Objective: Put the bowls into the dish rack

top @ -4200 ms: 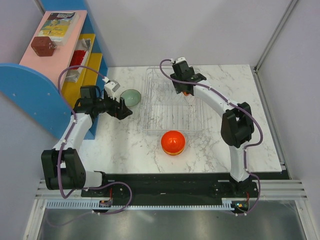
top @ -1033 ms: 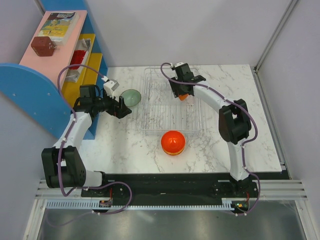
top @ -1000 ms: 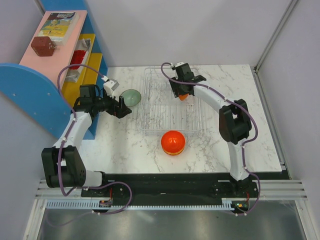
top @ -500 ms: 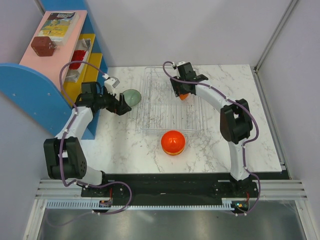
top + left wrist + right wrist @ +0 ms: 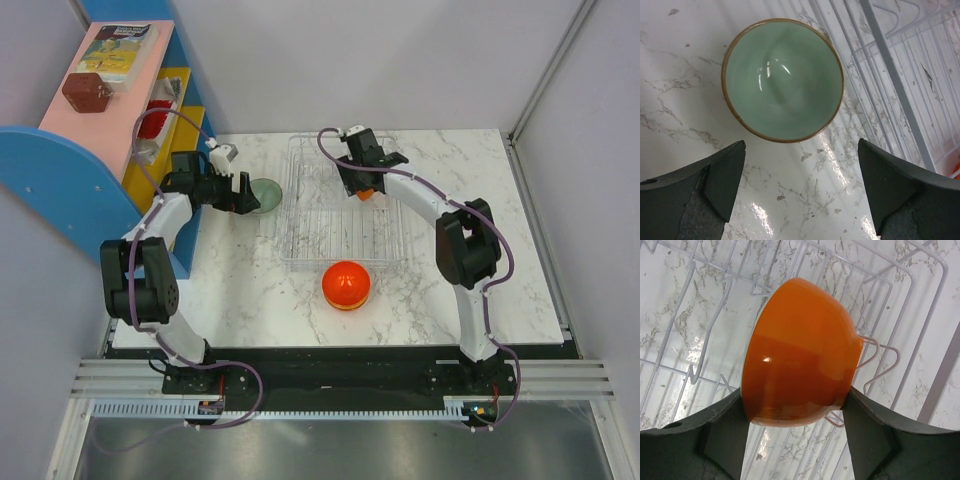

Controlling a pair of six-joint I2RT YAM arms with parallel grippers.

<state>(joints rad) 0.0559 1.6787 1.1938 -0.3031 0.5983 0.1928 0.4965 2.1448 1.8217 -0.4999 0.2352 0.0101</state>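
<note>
The rack (image 5: 335,215) crowds the green bowl's opposite side, so my left gripper needs to move outward and down until its open fingers straddle the bowl's rim by the shelf unit.
The silvery wire dish rack (image 5: 335,215) lies at the table's back middle. My right gripper (image 5: 360,186) is over its back part, shut on an orange bowl (image 5: 800,365) that is tipped on its side among the rack's wire tines (image 5: 880,357); both fingers press its sides (image 5: 796,396). A pale green bowl (image 5: 264,193) stands upright on the table just left of the rack. My left gripper (image 5: 243,193) is open and empty, just left of that bowl; in the left wrist view the bowl (image 5: 782,80) lies just beyond the spread fingers (image 5: 715,185). A second orange bowl (image 5: 346,284) sits upright in front of the rack.
A blue and yellow shelf unit (image 5: 95,150) with a pink top stands along the left edge, close behind my left arm. Grey walls close in the back and right. The rack's edge (image 5: 890,75) runs right of the green bowl.
My left arm has swung back toward the shelf, and its gripper now sits level with the green bowl's left side. My right gripper with the orange bowl has shifted only slightly.
</note>
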